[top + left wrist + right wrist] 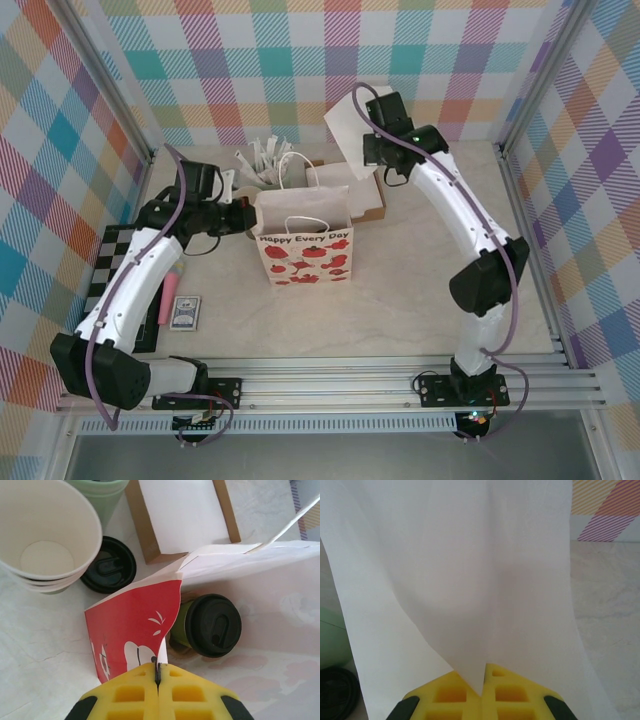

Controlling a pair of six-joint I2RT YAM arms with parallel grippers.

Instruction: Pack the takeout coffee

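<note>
The left gripper slides the bag's red-printed rim between its fingers toward the right gripper's side next, then lets go of it. The bag's opening stands open.
The takeout coffee (pixel 212 625), a dark-green cup with a black lid, sits inside the white gift bag (pixel 305 245), lid toward the left wrist camera. My left gripper (pixel 158 669) is shut on the bag's red-printed left rim (pixel 132 625), holding the mouth apart; from above it (pixel 248 217) is at the bag's left top corner. My right gripper (pixel 484 672) is shut on a white paper sheet (pixel 470 580). From above that gripper (pixel 372 152) holds the sheet (pixel 348 125) up behind the bag, over the brown box (pixel 368 198).
Left of the bag stand a stack of cream cups (pixel 45 535), a loose black lid (pixel 109 565) and a pale-green cup (pixel 100 495). The brown box (pixel 182 515) holds white sheets. A checkered mat (pixel 110 270), pink item (pixel 170 295) and card pack (pixel 186 313) lie at the left.
</note>
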